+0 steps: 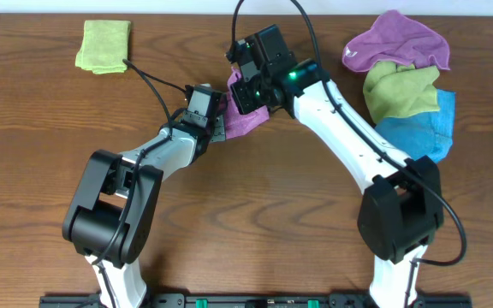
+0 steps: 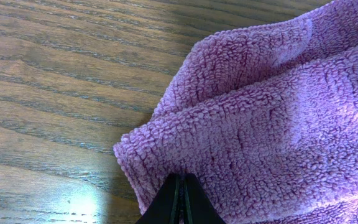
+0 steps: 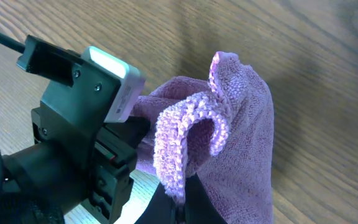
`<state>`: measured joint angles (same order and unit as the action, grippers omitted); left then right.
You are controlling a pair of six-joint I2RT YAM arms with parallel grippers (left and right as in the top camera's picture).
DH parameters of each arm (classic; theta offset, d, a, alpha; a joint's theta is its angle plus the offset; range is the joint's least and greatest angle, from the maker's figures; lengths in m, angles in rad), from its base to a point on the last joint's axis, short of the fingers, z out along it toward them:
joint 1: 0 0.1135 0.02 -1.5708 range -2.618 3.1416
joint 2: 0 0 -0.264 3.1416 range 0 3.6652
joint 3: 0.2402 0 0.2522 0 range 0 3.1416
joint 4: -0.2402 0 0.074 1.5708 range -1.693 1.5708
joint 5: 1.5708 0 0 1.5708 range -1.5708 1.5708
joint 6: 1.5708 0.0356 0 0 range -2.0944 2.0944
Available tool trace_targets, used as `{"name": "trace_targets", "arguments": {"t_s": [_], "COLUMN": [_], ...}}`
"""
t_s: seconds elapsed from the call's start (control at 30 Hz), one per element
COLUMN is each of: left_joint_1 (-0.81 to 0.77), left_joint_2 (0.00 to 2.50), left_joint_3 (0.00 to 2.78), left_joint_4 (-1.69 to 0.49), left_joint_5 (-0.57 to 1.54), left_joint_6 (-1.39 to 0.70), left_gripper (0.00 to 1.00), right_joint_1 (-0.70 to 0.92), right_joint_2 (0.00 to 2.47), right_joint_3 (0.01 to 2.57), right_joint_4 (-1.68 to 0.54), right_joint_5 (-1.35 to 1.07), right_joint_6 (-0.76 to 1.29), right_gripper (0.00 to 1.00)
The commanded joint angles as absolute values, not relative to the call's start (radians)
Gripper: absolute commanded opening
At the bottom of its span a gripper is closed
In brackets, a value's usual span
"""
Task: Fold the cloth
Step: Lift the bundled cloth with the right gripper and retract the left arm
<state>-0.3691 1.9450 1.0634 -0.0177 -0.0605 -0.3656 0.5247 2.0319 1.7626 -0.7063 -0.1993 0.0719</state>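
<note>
The right gripper moves down to the left in the overhead view next and releases the cloth's fold, as the cloth's flat end [image 1: 232, 128] [image 3: 151, 111] lies below it on that side.
The pinkish-mauve cloth [image 1: 248, 120] is bunched up at the table's middle, between my two grippers. My left gripper [image 1: 222, 127] comes in from the left and is shut but empty at the cloth's left part; in the left wrist view its closed tips [image 2: 182, 182] are over the fuzzy fabric [image 2: 272, 124], which lies in soft folds on the wood. My right gripper [image 1: 248, 101] reaches in from the right and is shut on another part of the cloth. In the right wrist view its tips [image 3: 180, 208] hold a lifted, curled fold of the cloth [image 3: 241, 137], close beside the left arm's wrist [image 3: 73, 137].
A folded yellow-green cloth [image 1: 103, 45] lies at the far left. A pile at the far right holds a violet cloth [image 1: 396, 41], an olive-green cloth [image 1: 400, 90] and a bright blue cloth [image 1: 419, 128]. The two wrists are very close together.
</note>
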Motion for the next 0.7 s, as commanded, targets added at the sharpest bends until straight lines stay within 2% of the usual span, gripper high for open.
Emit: {"name": "trace_targets", "arguments": {"t_s": [0.0, 0.13, 0.3, 0.47, 0.53, 0.67], "left_joint_1": [-0.358, -0.326, -0.245, -0.185, -0.181, -0.181], "left_joint_2": [1.935, 1.790, 1.459, 1.130, 0.982, 0.812], "left_joint_3": [1.068, 1.072, 1.072, 1.072, 1.072, 1.072], "left_joint_4": [-0.018, -0.019, -0.059, -0.202, -0.251, -0.334], "left_joint_5": [-0.078, -0.083, -0.116, -0.207, -0.210, -0.211], "left_joint_6": [-0.367, -0.383, -0.390, -0.389, -0.389, -0.389], "left_gripper": [0.06, 0.06, 0.06, 0.06, 0.09, 0.09], "right_joint_1": [0.520, 0.520, 0.523, 0.545, 0.562, 0.591], "right_joint_2": [2.009, 2.009, 2.009, 2.022, 2.048, 2.112], "right_joint_3": [1.779, 1.779, 1.779, 1.775, 1.774, 1.774], "right_joint_4": [-0.708, -0.719, -0.727, -0.724, -0.721, -0.700], "right_joint_5": [-0.210, -0.210, -0.211, -0.214, -0.220, -0.262], "right_joint_6": [0.070, 0.069, 0.062, 0.001, -0.017, -0.042], "right_gripper": [0.01, 0.01, 0.01, 0.01, 0.01, 0.01]}}
